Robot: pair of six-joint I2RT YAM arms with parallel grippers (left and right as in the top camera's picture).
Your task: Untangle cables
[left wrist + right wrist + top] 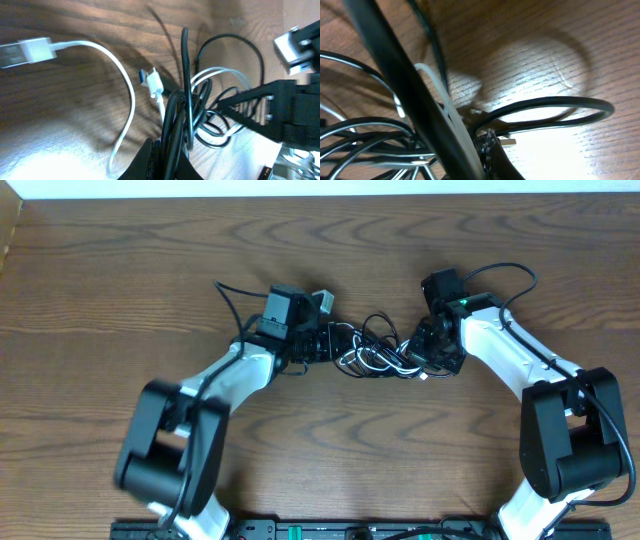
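Observation:
My left gripper rises next and pulls to the left in the overhead view to stretch out the black cable bundle (342, 332) (173, 127), since the loops lie bunched between both grippers.
The cables (375, 350) lie as one tangle of black and white loops at the table's middle, between both arms. My left gripper (325, 342) is at the tangle's left end. In the left wrist view it (172, 160) is shut on a bundle of black cables (175, 120). A white cable (125, 85) curves off to the left, with a flat plug (30, 50) and a small blue-tipped plug (150, 79). My right gripper (428, 360) sits at the tangle's right end. Up close it (477, 155) is shut on a thick black strand (405, 85) and a white strand (445, 102).
The wooden table (320, 250) extends bare behind the arms. Each arm's own black wire loops beside its wrist, one at the left (230, 295) and one at the right (505, 275). The right gripper's black body (285, 110) shows in the left wrist view.

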